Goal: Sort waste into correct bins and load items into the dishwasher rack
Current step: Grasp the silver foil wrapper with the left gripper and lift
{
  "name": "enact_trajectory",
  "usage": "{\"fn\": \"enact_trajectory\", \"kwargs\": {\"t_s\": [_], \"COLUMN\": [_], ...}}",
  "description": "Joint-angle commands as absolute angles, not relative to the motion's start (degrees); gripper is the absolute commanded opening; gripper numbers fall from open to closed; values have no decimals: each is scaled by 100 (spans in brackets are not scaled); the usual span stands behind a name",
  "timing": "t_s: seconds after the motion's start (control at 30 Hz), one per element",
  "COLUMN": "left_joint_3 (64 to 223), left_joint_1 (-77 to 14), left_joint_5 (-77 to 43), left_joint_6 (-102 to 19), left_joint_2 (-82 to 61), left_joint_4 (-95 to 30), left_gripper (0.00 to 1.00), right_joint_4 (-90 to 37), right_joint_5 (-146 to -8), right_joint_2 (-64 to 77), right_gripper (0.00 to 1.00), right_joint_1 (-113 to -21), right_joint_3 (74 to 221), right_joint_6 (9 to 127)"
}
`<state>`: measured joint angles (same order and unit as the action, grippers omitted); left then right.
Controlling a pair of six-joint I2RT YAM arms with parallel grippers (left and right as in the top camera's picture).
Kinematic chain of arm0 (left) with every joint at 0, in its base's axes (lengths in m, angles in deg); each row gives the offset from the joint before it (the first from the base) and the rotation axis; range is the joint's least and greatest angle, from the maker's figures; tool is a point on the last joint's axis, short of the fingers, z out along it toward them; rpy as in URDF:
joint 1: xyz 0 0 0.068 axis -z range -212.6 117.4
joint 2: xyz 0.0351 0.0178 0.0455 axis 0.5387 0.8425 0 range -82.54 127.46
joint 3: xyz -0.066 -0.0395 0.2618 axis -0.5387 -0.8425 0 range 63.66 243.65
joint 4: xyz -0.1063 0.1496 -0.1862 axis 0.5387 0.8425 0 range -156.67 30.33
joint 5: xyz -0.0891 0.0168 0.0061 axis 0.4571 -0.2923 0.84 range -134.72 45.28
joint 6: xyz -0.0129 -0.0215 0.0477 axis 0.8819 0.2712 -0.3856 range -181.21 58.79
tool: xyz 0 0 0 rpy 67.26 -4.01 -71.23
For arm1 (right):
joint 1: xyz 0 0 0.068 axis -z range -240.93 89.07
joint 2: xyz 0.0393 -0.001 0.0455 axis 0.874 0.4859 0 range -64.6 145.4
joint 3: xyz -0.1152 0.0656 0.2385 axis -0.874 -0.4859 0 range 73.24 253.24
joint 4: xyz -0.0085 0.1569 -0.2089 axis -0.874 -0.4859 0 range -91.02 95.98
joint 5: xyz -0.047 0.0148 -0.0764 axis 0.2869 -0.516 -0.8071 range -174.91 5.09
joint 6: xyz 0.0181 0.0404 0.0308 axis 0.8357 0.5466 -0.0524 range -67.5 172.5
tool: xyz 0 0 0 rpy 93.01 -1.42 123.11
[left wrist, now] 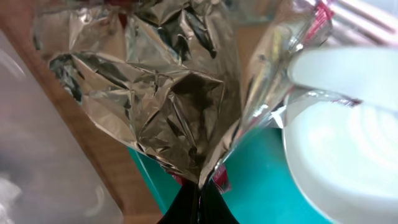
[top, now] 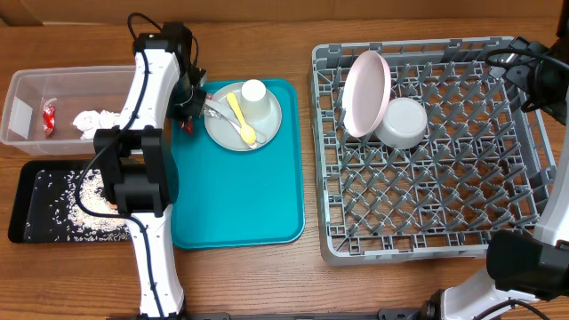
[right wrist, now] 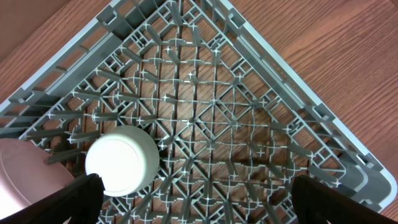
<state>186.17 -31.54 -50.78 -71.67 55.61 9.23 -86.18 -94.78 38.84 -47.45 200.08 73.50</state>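
Note:
I need to lift my left gripper off the teal tray (top: pixel 236 200) before I carry the foil wrapper over the red-packet end of the clear tub, which already has waste in it.
My left gripper (top: pixel 189 108) is shut on the crumpled silver foil wrapper (left wrist: pixel 161 93). The black fingertips (left wrist: pixel 186 205) pinch its lower edge, over the left side of the teal tray (top: pixel 236 200). Just right of it, the grey-green plate (top: pixel 271 120) holds the small white cup (top: pixel 255 96) and the yellow spoon (top: pixel 238 116). The plate (left wrist: pixel 348 155) shows large in the left wrist view. My right gripper (right wrist: pixel 199 205) hangs open over the dishwasher rack (top: pixel 427 169), and nothing is between its fingers. The pinkish plate (top: pixel 365 93) and the white bowl (top: pixel 402 122) stand in the rack.
The clear tub (top: pixel 22 98) at the far left holds a red packet (top: pixel 49 117) and a white napkin (top: pixel 93 123). In front of the tub, rice grains are scattered in the black tray (top: pixel 27 209). My left arm (top: pixel 142 178) crosses between these bins and the teal tray.

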Motion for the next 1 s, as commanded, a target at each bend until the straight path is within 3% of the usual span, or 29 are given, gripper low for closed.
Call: {"fn": "enact_trajectory", "kwargs": {"t_s": [0.0, 0.63, 0.97], "left_joint_3": [18910, 20665, 22130], "left_joint_1": [-3191, -3182, -3313], "left_joint_5": [-5093, -5415, -4468], "left_joint_6": [-6721, -5193, -4579], "left_joint_2": [5568, 5568, 5367], "left_joint_4": [1202, 2859, 3012], "left_gripper": [4, 4, 4], "right_joint_4": [-8583, -8583, -8585], "right_joint_5": [-9537, -9537, -9537], "right_joint_2": [3838, 3838, 3838], "right_gripper": [100, 100, 100], "right_joint_1": [-4730, -4730, -4730], "right_joint_3": [19993, 19993, 19993], "right_joint_6": [7393, 7393, 7393]}}
